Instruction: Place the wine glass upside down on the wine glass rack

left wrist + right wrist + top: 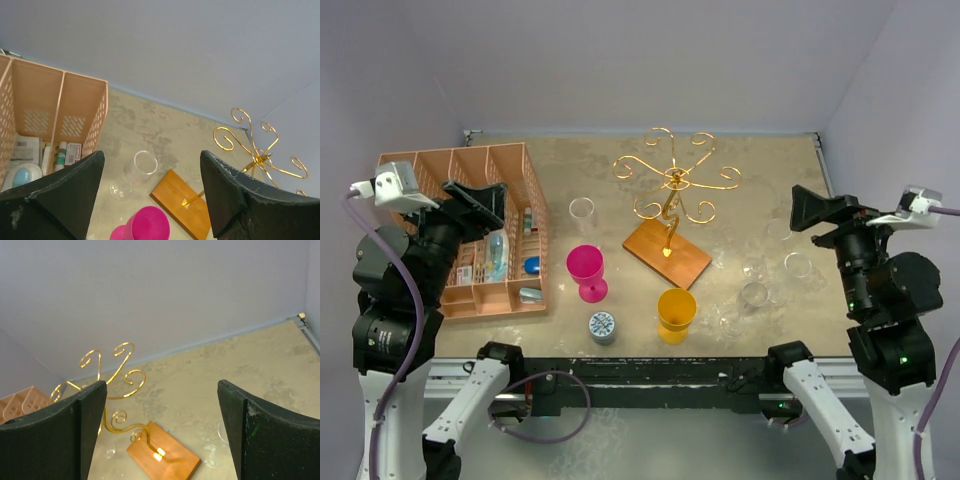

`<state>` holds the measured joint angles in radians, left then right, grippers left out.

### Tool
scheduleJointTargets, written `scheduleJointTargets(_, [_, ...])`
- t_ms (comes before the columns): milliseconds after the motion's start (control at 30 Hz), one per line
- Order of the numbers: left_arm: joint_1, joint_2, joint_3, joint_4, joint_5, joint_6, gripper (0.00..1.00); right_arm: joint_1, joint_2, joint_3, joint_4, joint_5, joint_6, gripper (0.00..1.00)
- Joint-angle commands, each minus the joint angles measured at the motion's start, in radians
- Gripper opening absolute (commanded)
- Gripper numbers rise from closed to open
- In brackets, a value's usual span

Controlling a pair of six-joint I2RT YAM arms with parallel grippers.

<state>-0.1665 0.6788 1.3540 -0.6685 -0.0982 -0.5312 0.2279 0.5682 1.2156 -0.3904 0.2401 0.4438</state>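
Observation:
The rim of the clear group's farthest wine glass faces up. My right gripper will move down toward that glass next and tilt its fingers down onto that rim.
The gold wire wine glass rack (672, 180) stands mid-table on its brown wooden base (667, 252); no glass hangs on it. A clear wine glass (582, 210) stands upright left of it, with a pink glass (586, 272) and a yellow glass (676, 314) nearer me. Several clear glasses (798, 265) stand at the right. My left gripper (478, 203) is open and empty, raised over the orange basket. My right gripper (817, 210) is open and empty, raised over the right side. The left wrist view shows the clear glass (135, 172) between open fingers (75, 185).
An orange divided basket (525, 296) with small items sits at the left. A small patterned round jar (602, 326) stands near the front edge. The rack (112, 375) and its base (162, 455) show in the right wrist view, and the rack (257, 155) shows in the left wrist view. Walls bound the table at the back and sides.

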Motion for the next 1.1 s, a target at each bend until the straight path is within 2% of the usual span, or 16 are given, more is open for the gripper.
scheduleJointTargets(0, [0.026,-0.02,-0.034,0.003,0.12,-0.038,0.75,-0.073,-0.001,-0.032,-0.033,-0.144,0.024,0.94])
scheduleJointTargets(233, [0.042,-0.037,-0.116,0.016,0.176,-0.048,0.77,-0.122,0.008,-0.071,-0.068,-0.182,0.024,0.95])
scheduleJointTargets(467, [0.047,-0.092,-0.204,0.077,0.235,-0.051,0.77,-0.138,0.048,-0.134,-0.121,-0.083,0.058,0.89])
scheduleJointTargets(667, [0.05,-0.118,-0.267,0.133,0.296,-0.062,0.77,-0.143,0.169,-0.18,-0.174,-0.005,0.078,0.83])
scheduleJointTargets(800, [0.051,-0.126,-0.297,0.179,0.294,-0.062,0.77,-0.144,0.279,-0.181,-0.173,0.029,0.054,0.68])
scheduleJointTargets(967, [0.051,-0.119,-0.315,0.228,0.291,-0.065,0.77,-0.145,0.38,-0.152,-0.169,0.007,0.025,0.43])
scheduleJointTargets(1067, [0.051,-0.112,-0.316,0.237,0.288,-0.053,0.77,-0.145,0.405,-0.145,-0.17,0.004,0.017,0.41])
